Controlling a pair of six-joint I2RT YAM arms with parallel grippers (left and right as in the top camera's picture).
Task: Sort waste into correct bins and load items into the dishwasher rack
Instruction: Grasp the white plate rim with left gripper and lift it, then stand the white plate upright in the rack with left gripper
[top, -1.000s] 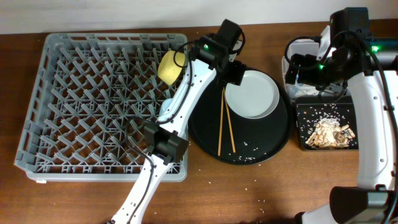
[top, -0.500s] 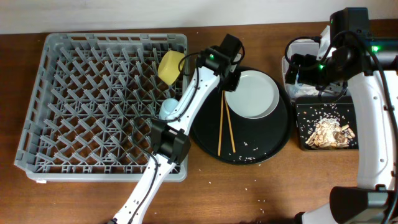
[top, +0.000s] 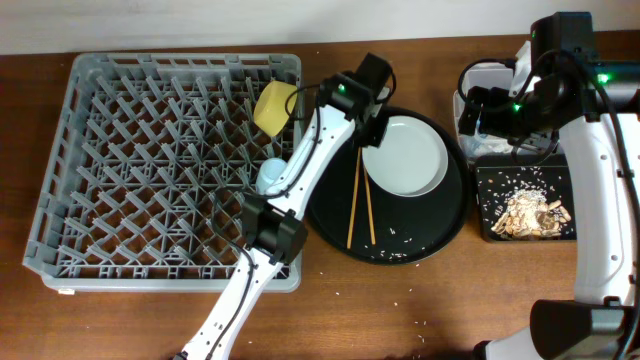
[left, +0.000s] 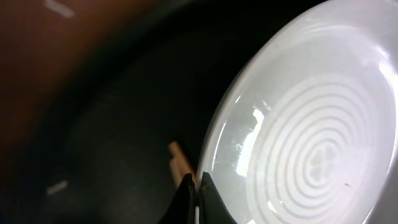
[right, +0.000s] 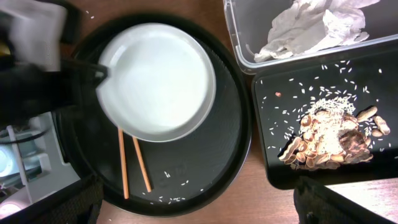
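Observation:
I should lift the plate (top: 405, 152) with my left gripper, then move it to the left in the overhead view onto the rack wires beside the yellow bowl. I should let go of it there, where slots are empty.
The pale round plate (top: 405, 152) lies on the large round black tray (top: 420, 235), and my left gripper (top: 367, 133) is shut on its left rim. The left wrist view shows the thin rim pinched between the dark fingertips (left: 186, 198), with the plate (left: 311, 137) filling the right side. Two wooden chopsticks (top: 360, 205) lie on the round tray left of the plate. My right gripper (right: 205, 214) hangs open above the tray's right side, holding nothing. In the grey dishwasher rack (top: 120, 170) sit a yellow bowl (top: 273, 107) and a light blue cup (top: 270, 176).
At the right, a clear tub (right: 233, 37) holds crumpled white napkins (right: 311, 28). In front of it, a black rectangular tray (right: 280, 155) holds brownish food scraps with rice (right: 333, 134). Loose rice grains (top: 400, 250) lie on the round tray and the table.
My left gripper came almost straight down to the plate's left rim and shut on it. The left chopstick shifted slightly. The right arm has not moved.

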